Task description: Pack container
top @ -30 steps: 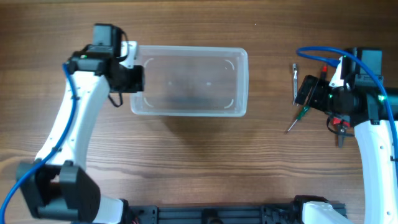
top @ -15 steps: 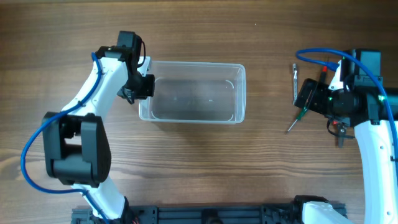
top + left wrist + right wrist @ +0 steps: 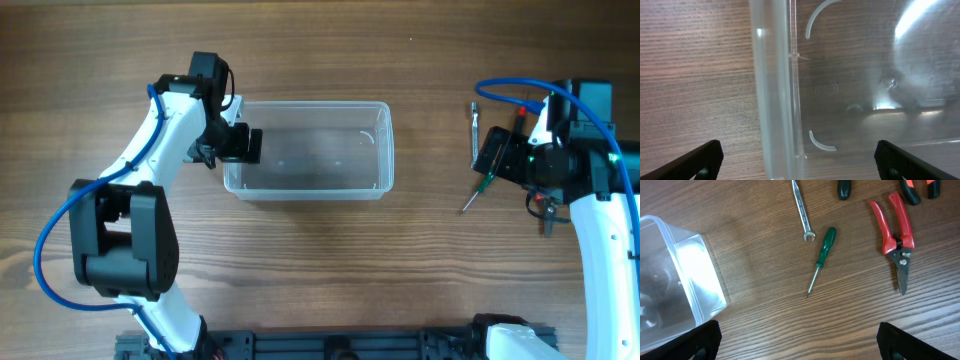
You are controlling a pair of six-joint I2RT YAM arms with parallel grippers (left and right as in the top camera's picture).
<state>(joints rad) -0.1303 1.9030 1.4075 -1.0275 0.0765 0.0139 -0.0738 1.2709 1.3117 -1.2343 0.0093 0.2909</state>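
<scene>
The silver wrench lies at a slant beyond the robot's fingers, so the right gripper will next move outward and down, then turn so its fingers go on both sides of the wrench's handle (image 3: 475, 135) (image 3: 800, 203).
The container (image 3: 310, 150) is a clear rectangular tub standing empty on the wooden table, left of centre. My left gripper (image 3: 243, 143) is at its left end, open, one finger outside and one inside the wall. In the left wrist view that wall (image 3: 775, 100) runs upright between the two black fingertips (image 3: 705, 159) without touching either; the left gripper (image 3: 800, 162) holds nothing. My right gripper (image 3: 492, 148) hovers open over the hand tools at the right. The right wrist view shows the right gripper (image 3: 800, 340) wide apart above bare wood, with the container (image 3: 670, 275) at the left edge.
A silver wrench (image 3: 802, 210), a green-handled screwdriver (image 3: 822, 250) and red pruning shears (image 3: 895, 235) lie on the table under the right wrist. Two dark tool handles (image 3: 843, 187) poke in at the top edge. In the overhead view the wrench (image 3: 474, 130) and screwdriver (image 3: 478, 190) lie beside the right arm.
The left arm came down and the container was lowered onto the table, a little toward the front. The left jaws, shut on the left wall before, have now opened and let it go. The right arm is unchanged.
</scene>
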